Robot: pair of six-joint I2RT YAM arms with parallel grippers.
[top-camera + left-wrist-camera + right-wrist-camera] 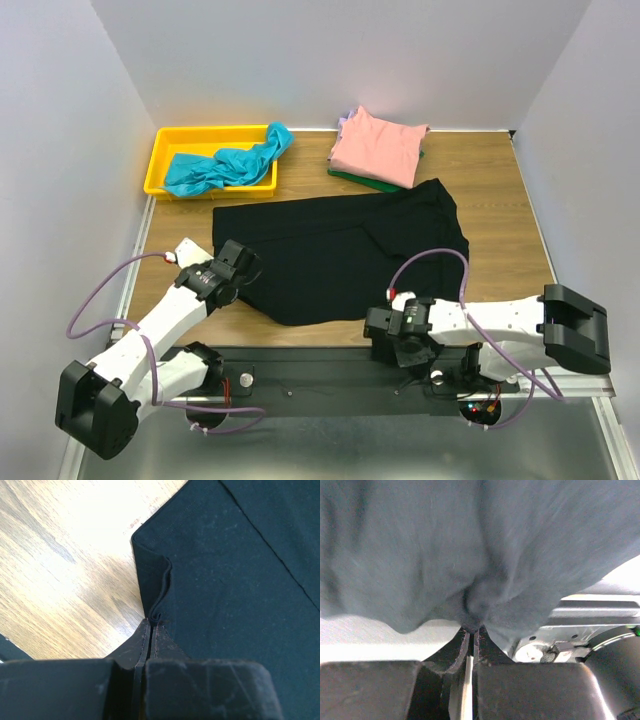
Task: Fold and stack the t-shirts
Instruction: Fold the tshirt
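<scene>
The black shirt's overhanging near edge should be carried outward by my right gripper onto the black shirt's far edge (384, 199) and released, to fold the spread shirt over, as its far edge lies outward.
A large black t-shirt (340, 255) lies spread across the middle of the table. My left gripper (238, 265) is shut on a fold of its left hem (156, 611). My right gripper (400, 322) is shut on bunched black cloth (475, 605) at the shirt's near edge, which hangs over the table's front rail. A salmon-pink shirt (378, 145) lies folded at the back on a stack, with a green edge (362, 181) and a lavender edge (345, 121) peeking out beneath. A teal shirt (228, 163) lies crumpled in the bin.
A yellow plastic bin (165, 150) stands at the back left. Walls close in on the left, right and back. Purple cables loop from both arms near the front edge. The metal front rail (600, 612) shows under the right gripper.
</scene>
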